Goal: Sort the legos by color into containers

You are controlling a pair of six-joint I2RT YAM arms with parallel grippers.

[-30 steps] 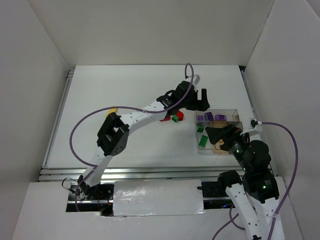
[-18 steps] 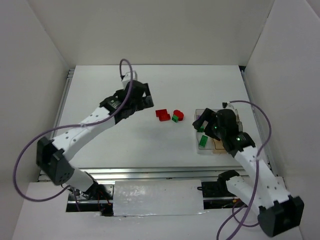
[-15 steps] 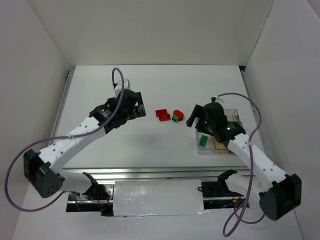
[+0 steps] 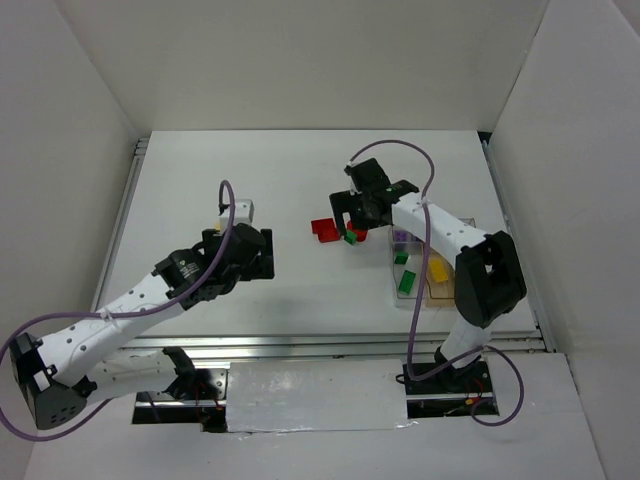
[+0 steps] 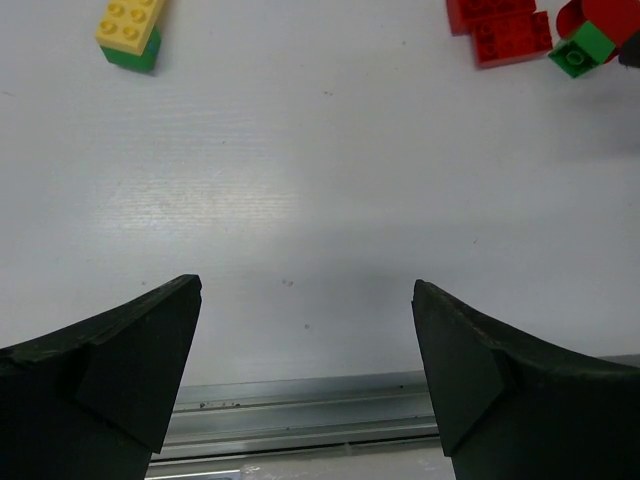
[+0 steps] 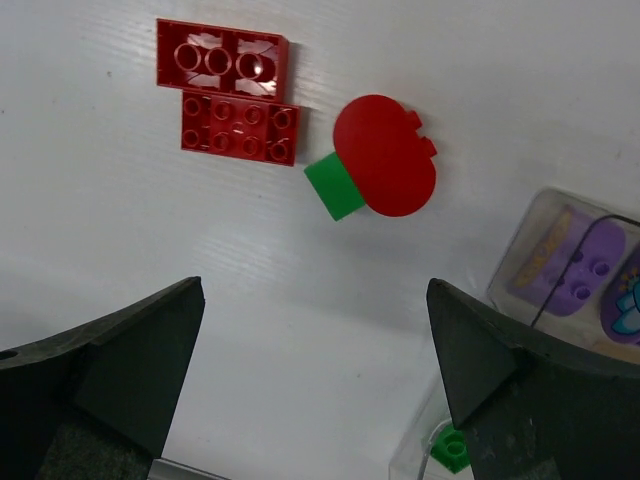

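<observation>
Next, my right gripper will move outward, away from the container (image 4: pixel 425 292), and down over both short ends of the far red lego, since those ends lie clear.
In the right wrist view, two red legos (image 6: pixel 230 95) lie side by side, with a round red piece (image 6: pixel 385 155) and a small green lego (image 6: pixel 335 188) touching it. My right gripper (image 6: pixel 315 290) hangs open above bare table just short of them, nothing between its fingers. The clear container (image 6: pixel 560 250) at the right holds purple legos (image 6: pixel 580 270) and a green one (image 6: pixel 450 450). From above, the right gripper (image 4: pixel 360 210) is over the red legos (image 4: pixel 325 230), beside the container (image 4: pixel 425 292). My left gripper (image 4: pixel 255 255) is open and empty; a yellow-on-green lego (image 5: pixel 130 30) lies ahead of it.
A metal rail (image 5: pixel 300 420) runs along the table's near edge, just under the left gripper's fingers. White walls enclose the table on three sides. The right arm's forearm crosses over the right part of the container.
The left arm has drawn back from the red legos to the near left of the table. The right arm has swung from over the container out to above the red legos. Both grippers stay open.
</observation>
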